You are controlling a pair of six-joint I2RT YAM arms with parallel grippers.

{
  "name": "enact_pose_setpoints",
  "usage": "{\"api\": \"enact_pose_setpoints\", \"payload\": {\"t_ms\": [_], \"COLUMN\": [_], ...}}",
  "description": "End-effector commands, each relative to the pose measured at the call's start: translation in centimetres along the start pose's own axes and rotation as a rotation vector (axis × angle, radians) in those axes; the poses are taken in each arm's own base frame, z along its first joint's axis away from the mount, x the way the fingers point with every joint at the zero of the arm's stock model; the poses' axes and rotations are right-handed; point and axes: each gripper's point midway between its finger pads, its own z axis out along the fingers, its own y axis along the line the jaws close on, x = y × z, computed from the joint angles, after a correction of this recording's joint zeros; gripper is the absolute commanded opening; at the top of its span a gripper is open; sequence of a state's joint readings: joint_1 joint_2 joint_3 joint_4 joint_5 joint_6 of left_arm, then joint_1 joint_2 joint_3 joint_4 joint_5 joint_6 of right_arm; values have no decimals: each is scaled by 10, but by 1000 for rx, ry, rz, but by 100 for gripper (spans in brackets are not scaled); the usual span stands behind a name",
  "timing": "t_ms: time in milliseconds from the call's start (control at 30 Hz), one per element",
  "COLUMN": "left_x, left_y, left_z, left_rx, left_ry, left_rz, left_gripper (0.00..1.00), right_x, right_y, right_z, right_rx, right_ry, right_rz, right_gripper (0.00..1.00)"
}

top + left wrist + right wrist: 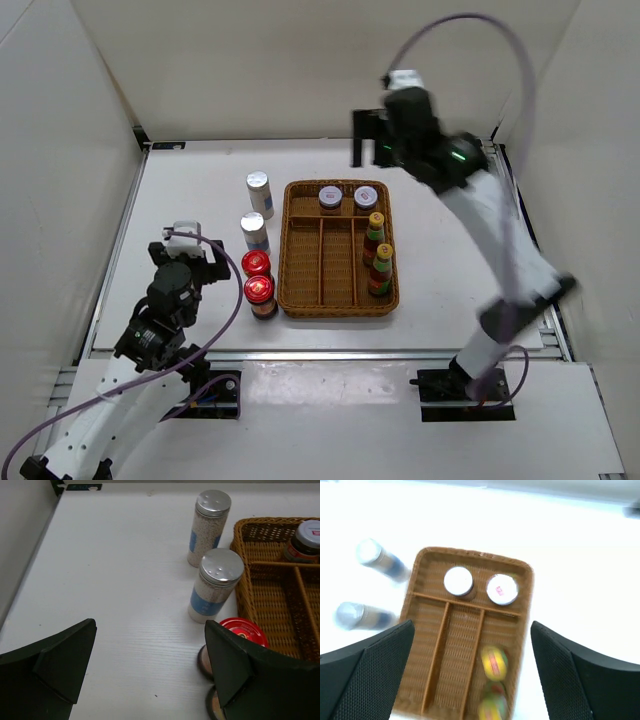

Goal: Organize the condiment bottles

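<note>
The left gripper should next come down toward the right in the top view onto the farther jar's red lid, since that jar stands below the gripper on that side.
Two white silver-capped shakers (259, 193) (255, 232) stand left of the wicker tray (293, 297). Two red-lidded jars (256, 264) (260, 292) stand at the tray's left front. Two grey-lilac-lidded jars (330, 198) (365, 197) sit in the tray's far compartment. Two yellow-capped sauce bottles (375, 235) (382, 267) stand in its right slot. My left gripper (190, 243) is open and empty, just left of the red jars; its right finger (235, 665) covers part of the nearer jars (244, 630). My right gripper (368, 137) is open and empty, high above the tray's far end (470, 555).
White walls enclose the table on the left, back and right. A dark bracket (165, 146) sits at the far left corner. The tray's left and middle long slots (455, 655) hold nothing. The right arm's cable (480, 30) loops overhead.
</note>
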State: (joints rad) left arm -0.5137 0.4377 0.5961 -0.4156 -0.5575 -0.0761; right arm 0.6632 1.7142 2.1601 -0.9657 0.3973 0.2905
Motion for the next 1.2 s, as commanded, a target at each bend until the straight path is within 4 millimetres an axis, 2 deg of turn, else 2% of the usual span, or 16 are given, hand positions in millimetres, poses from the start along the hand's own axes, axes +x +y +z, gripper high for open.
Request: {"api": "enact_pose_setpoints", "payload": {"t_ms": [0, 67, 100, 167, 200, 233, 333, 367, 467, 533, 600, 767, 900, 1033, 1133, 1167], "left_x": [-5, -5, 0, -1, 4, 10, 21, 24, 42, 52, 59, 71, 89, 95, 95, 93], "left_y": [-25, -41, -51, -90, -99, -107, -112, -115, -120, -118, -116, -112, -110, -109, -111, -113], "left_z": [-3, -6, -10, -16, -17, -13, -9, -9, -9, -9, -6, 3, 15, 29, 36, 38], "left_rx": [115, 184, 236, 414, 441, 447, 419, 427, 418, 391, 355, 291, 239, 202, 200, 200], "left_ry": [47, 96, 152, 251, 301, 352, 419, 436, 528, 570, 593, 623, 671, 663, 648, 647], "left_rz": [-80, -126, -132, -165, -180, -195, -255, -263, -272, -266, -270, -251, -207, -182, -175, -176], "left_gripper": [100, 100, 100, 100, 100, 100, 100, 100, 100, 100, 100, 100, 100, 100, 89, 81], "right_x": [3, 32, 59, 89, 103, 132, 171, 192, 216, 221, 216, 222, 222, 219, 222, 222], "right_y": [-64, -89, -103, -118, -119, -122, -128, -133, -150, -159, -159, -169, -170, -170, -171, -171], "right_z": [-104, -119, -130, -150, -151, -148, -151, -148, -144, -148, -146, -146, -150, -152, -151, -151], "right_rx": [131, 186, 207, 216, 204, 218, 225, 247, 348, 399, 396, 431, 413, 399, 402, 402], "right_ry": [-170, -160, -146, -118, -88, -5, 88, 140, 186, 207, 190, 159, 120, 85, 93, 93], "right_rz": [37, 54, 81, 106, 130, 108, 126, 100, 83, 76, 57, 55, 72, 93, 89, 89], "right_gripper": [100, 100, 100, 100, 100, 100, 100, 100, 100, 100, 100, 100, 100, 100, 100, 100]}}
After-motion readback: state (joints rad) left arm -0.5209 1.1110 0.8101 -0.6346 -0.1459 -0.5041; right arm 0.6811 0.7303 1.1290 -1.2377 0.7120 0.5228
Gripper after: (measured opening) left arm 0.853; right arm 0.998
